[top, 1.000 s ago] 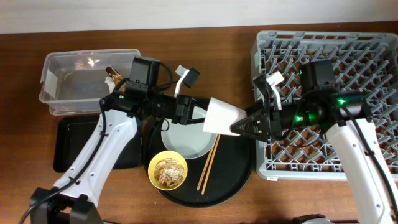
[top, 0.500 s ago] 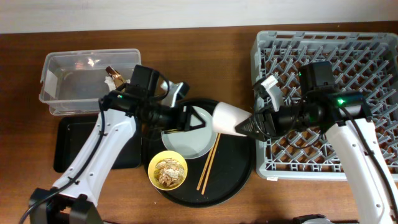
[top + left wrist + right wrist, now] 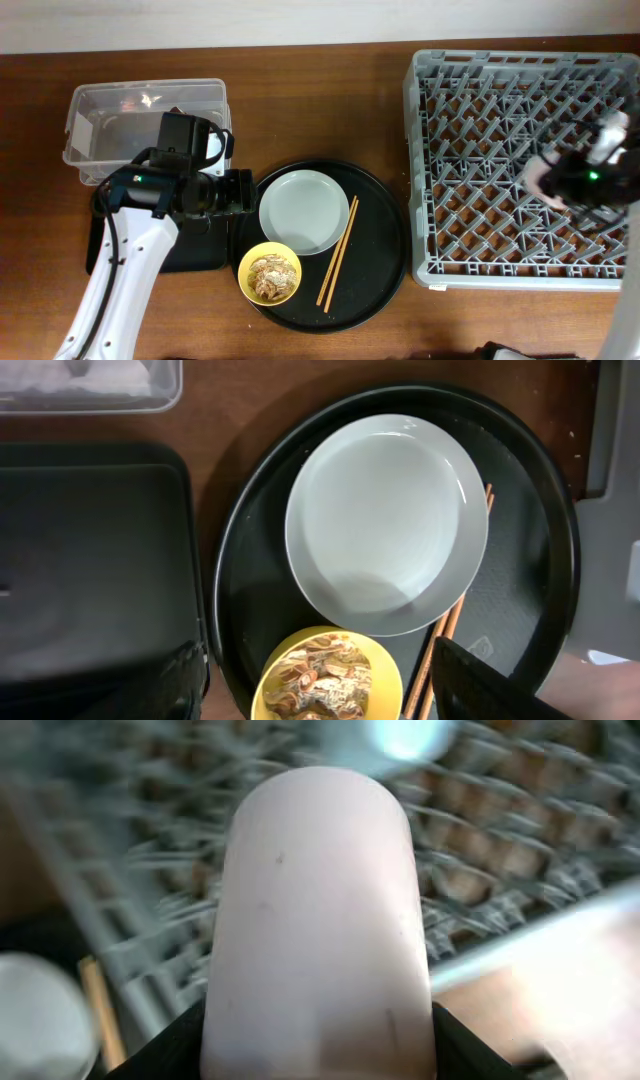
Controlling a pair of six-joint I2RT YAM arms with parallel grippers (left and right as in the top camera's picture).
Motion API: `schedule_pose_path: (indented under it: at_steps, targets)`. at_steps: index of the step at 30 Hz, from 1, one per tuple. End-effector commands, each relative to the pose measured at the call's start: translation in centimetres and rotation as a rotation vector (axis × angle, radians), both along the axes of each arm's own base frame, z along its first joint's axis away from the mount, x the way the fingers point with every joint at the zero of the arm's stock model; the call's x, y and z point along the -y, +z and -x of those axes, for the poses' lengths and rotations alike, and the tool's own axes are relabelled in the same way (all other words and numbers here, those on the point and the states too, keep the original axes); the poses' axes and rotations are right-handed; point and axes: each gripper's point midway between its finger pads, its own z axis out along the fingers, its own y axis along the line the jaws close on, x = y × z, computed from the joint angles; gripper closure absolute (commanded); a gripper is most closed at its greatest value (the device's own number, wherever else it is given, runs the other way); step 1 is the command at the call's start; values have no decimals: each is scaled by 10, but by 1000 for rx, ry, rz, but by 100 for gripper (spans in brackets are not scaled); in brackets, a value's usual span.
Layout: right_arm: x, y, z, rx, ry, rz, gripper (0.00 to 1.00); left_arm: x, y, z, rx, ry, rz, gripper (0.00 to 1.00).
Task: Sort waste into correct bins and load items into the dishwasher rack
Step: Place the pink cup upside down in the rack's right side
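Observation:
My right gripper lowers the pink cup next, drawing it back onto the upright pegs (image 3: 540,221) (image 3: 462,910) toward the rack's near edge, since the cup is still too high above the rack to let go.
My right gripper (image 3: 318,1060) is shut on the pink cup (image 3: 318,920), which it holds over the grey dishwasher rack (image 3: 480,100) at its right side (image 3: 545,178). My left gripper (image 3: 241,192) hangs open and empty at the left rim of the round black tray (image 3: 385,215). Its fingers (image 3: 490,685) are clear of the yellow bowl (image 3: 325,678) of tan food scraps. Behind the bowl on that tray lies the grey-green plate (image 3: 388,520), with the chopsticks (image 3: 338,252) to its right. White tissue (image 3: 100,372) lies in the clear tub (image 3: 100,130).
The shallow black rectangular tray (image 3: 105,245) lies in front of the clear tub, partly under my left arm. The rack fills the right side of the table, its upright pegs close under the cup. Bare wood (image 3: 320,100) separates the tub and the rack.
My left gripper has opened and drawn back left from over the plate. My right arm has carried the pink cup from over the round tray to the right side of the rack.

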Motion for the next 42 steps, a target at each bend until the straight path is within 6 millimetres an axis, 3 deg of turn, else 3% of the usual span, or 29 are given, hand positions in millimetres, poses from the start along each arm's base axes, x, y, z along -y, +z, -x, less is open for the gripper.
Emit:
schedule_pose_path:
  at_steps: [1, 6, 12, 15, 21, 24, 30, 31, 34, 37, 42]
  targets:
    - [45, -12, 22, -119, -184, 75, 55, -5, 4, -2, 23, -1, -20, 28]
    - [62, -42, 23, -229, -234, 21, 55, -5, 4, -2, 23, -1, -20, 26]
    - [67, -83, 10, -333, -222, -50, 52, -5, 4, -2, 23, -1, -20, 25]
    - [64, -99, 6, -371, -213, -101, 35, -5, 4, -2, 22, -1, -20, 25]
    - [51, -95, 1, -334, -200, -168, 24, -5, 4, -2, 22, -1, -20, 21]
    - [39, -74, -2, -253, -163, -186, 25, -5, 4, -1, 18, -1, -22, 20]
    - [-25, 2, -7, 11, 91, -102, 21, -9, 3, 0, 15, 7, -41, 17]
    - [-45, 17, -6, 65, 165, -78, 4, -12, 2, 0, 13, 15, -62, 16]
    - [-102, 41, -8, 175, 351, -125, 2, -14, 1, 1, 9, 19, -72, 17]
    - [-145, 40, -10, 171, 505, -153, 2, -15, 0, 3, 1, 19, -74, 16]
    - [-205, 12, -7, 53, 679, -204, 1, -26, -4, 10, -34, 54, -128, 17]
